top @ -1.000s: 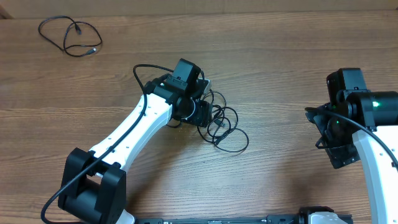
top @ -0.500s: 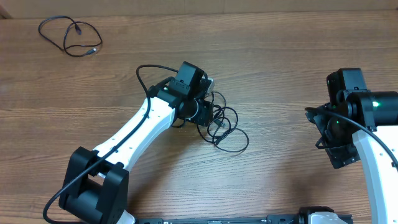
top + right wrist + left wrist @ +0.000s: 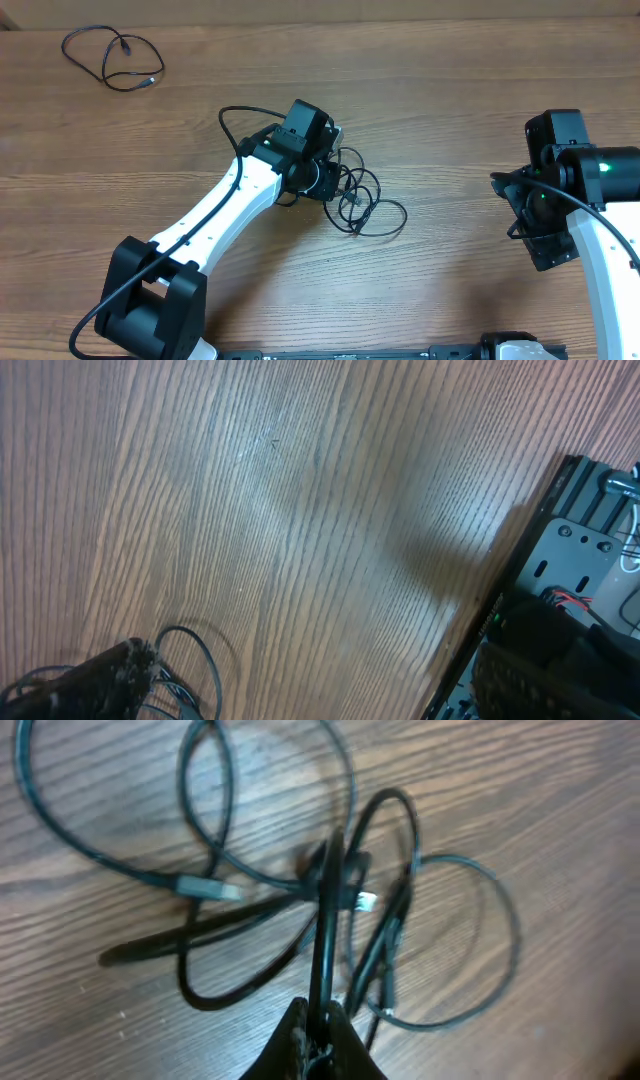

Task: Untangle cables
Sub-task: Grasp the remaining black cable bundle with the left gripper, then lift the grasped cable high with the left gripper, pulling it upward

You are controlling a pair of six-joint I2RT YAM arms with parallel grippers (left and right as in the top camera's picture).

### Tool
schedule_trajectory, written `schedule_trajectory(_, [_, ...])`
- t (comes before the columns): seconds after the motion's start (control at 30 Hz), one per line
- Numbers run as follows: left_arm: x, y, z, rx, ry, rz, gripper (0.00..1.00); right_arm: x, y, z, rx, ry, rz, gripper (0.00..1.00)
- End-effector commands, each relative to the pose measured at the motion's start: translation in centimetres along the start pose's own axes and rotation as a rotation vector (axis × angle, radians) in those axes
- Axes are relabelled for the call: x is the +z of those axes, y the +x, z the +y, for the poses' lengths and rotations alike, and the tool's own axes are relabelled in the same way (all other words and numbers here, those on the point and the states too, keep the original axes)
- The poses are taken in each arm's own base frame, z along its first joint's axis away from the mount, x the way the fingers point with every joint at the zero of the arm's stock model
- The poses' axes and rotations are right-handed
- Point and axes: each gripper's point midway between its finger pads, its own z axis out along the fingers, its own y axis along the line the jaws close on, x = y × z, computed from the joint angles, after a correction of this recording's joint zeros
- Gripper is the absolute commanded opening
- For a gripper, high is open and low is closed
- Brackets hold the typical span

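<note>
Next, my left gripper lifts, pulls the thin cable left in the overhead view and releases it from high above the table, since bare wood clear of the loops lies there.
A tangle of thin black cables (image 3: 368, 208) lies on the wooden table just right of centre. My left gripper (image 3: 330, 185) is at the tangle's left side. In the left wrist view this gripper (image 3: 322, 1010) is shut on one black strand (image 3: 326, 920) that runs up from between its fingers. Loops spread around the strand, and a silver plug (image 3: 212, 890) lies to its left. A separate cable (image 3: 112, 58) lies loose at the far left corner. My right gripper (image 3: 547, 250) hangs open over bare wood at the right, far from the tangle and holding nothing.
The right wrist view shows bare wood grain, a black metal frame (image 3: 560, 560) at the table's edge, and a blurred dark shape with thin loops (image 3: 110, 665) at the lower left. The left arm's thick black wire (image 3: 232, 120) arcs above its forearm.
My left gripper has shut on a strand of the tangle. The tangle's outer loop has spread a little to the right. The right arm has not moved.
</note>
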Motion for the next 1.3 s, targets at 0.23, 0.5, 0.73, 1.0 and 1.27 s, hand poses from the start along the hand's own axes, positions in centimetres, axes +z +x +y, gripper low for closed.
schedule_trajectory(0.23, [-16.0,-6.7,-11.7,0.12,0.419,-0.327,0.04,-0.9,-0.3,0.2,0.017,-0.037,-0.016,1.0])
schedule_trajectory(0.5, [-30.7,-7.7,-15.2,0.241,0.459,-0.695,0.04,-0.9,-0.3,0.2,0.016,-0.037,-0.016,1.0])
schedule_trajectory(0.73, [-40.5,-7.2,-15.5,0.166,0.484,-1.007,0.04,-0.9,-0.3,0.2,0.016,-0.037,-0.016,1.0])
schedule_trajectory(1.0, [-51.7,-5.0,-17.3,0.238,0.608,-1.375,0.04,-0.9,-0.3,0.2,0.016,-0.037,-0.016,1.0])
schedule_trajectory(1.27, [-52.3,-5.4,-16.4,0.194,0.57,-1.42,0.04,-0.9,-0.3,0.2,0.016,-0.037,-0.016,1.0])
